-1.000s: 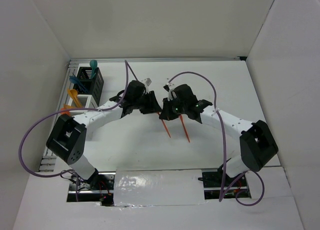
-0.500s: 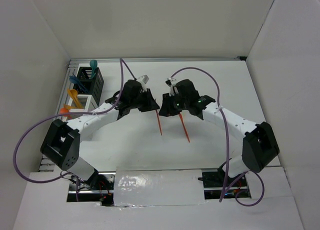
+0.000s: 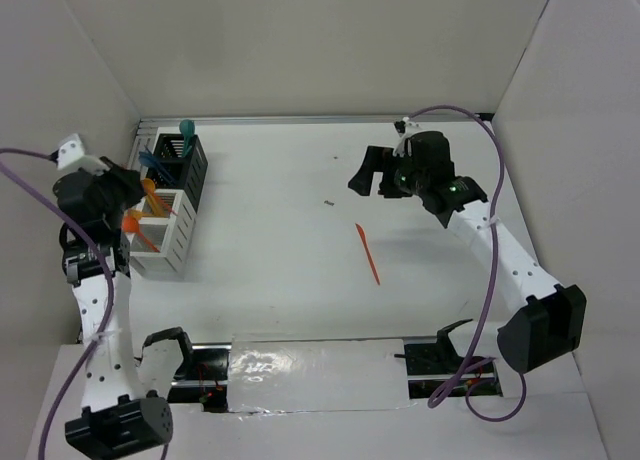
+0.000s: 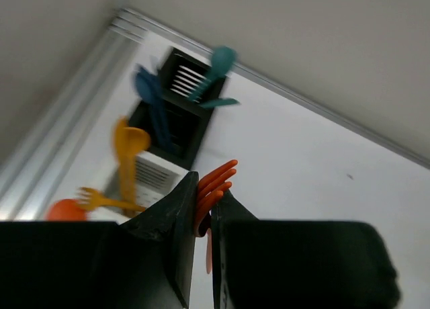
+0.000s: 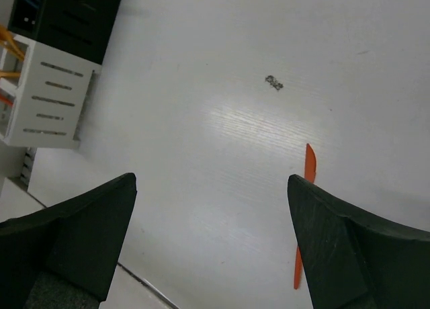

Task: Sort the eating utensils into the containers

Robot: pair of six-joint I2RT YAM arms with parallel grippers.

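I should next pull my left gripper back and down and release the fork in the white bin's near section (image 3: 151, 238), as that is below and behind the gripper's fingers.
My left gripper (image 4: 205, 188) is shut on an orange fork (image 4: 216, 180), whose tines stick out past the fingertips. In the top view the left gripper (image 3: 122, 185) hangs at the far left beside the containers. The black bin (image 3: 190, 165) holds teal and blue utensils. Orange ones stand in the white bin (image 3: 168, 235), also seen from the left wrist (image 4: 156, 179). An orange knife (image 3: 368, 252) lies flat on the table's middle. My right gripper (image 3: 372, 178) hovers open and empty behind it, and the knife (image 5: 302, 208) shows beside its right finger.
White walls close in the table on three sides, and the bins stand against the left wall by a metal rail (image 3: 300, 119). A small dark speck (image 3: 329, 203) lies on the table behind the knife. Purple cables loop over both arms.
My left arm swung from the table's middle to the far left bins, carrying the orange fork. My right gripper opened wide and drew back to the rear right. The knife stayed put.
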